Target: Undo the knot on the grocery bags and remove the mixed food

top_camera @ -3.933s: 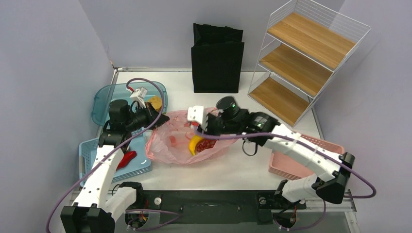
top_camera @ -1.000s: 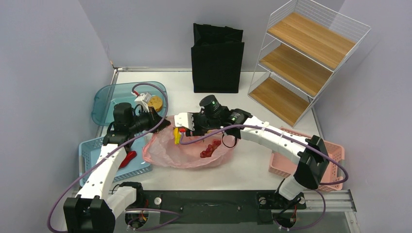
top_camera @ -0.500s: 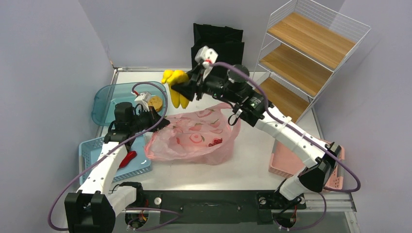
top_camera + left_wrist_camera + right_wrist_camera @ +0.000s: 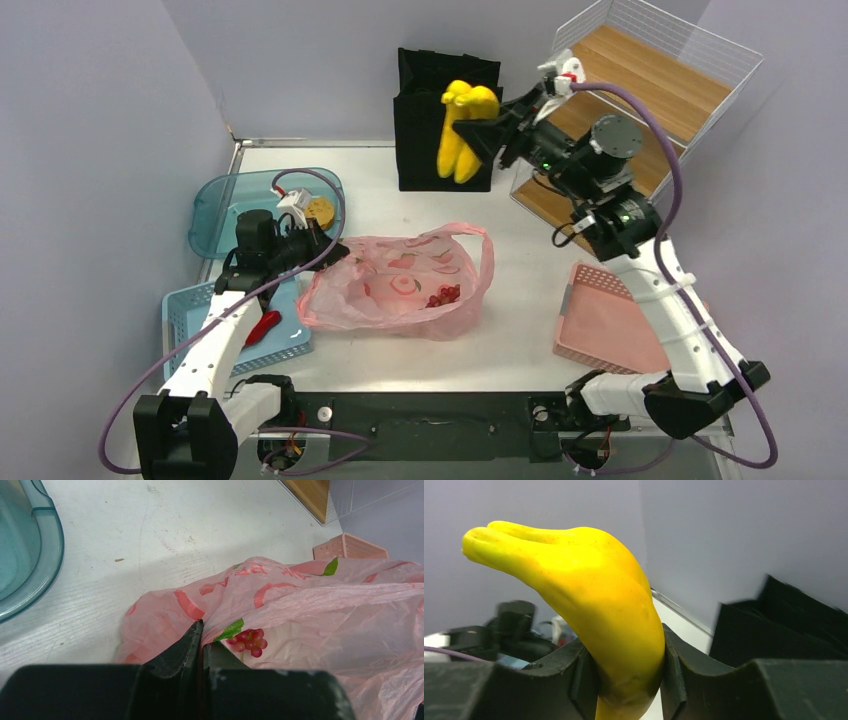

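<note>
My right gripper will next move back and to the right in the top view, tilt downward, and then lower the banana into the pink basket (image 4: pixel 612 321).
A pink grocery bag (image 4: pixel 400 285) lies slack in the middle of the table, its mouth open and one handle loop lying loose; no knot shows. My left gripper (image 4: pixel 335 250) is shut on the bag's left edge, pinching the pink plastic (image 4: pixel 300 605) between its fingertips (image 4: pixel 202 630). A red fruit cluster (image 4: pixel 443 296) shows through the film (image 4: pixel 248 640). My right gripper (image 4: pixel 472 135) is raised high in front of the black tote, shut on a yellow banana bunch (image 4: pixel 462 125). The banana (image 4: pixel 589 595) fills the gap between the jaws (image 4: pixel 629 675).
A black fabric tote (image 4: pixel 425 110) stands at the back, with a wire shelf with wooden boards (image 4: pixel 620 130) to its right. A pink basket (image 4: pixel 615 325) sits near right. At left, a blue basket (image 4: pixel 190 320) holds a red chilli (image 4: pixel 262 328), behind it a teal tray (image 4: pixel 225 205).
The right arm has lifted the banana out of the bag and swung it up and to the right, in front of the tote. The bag has settled flatter. The left gripper has moved down a little.
</note>
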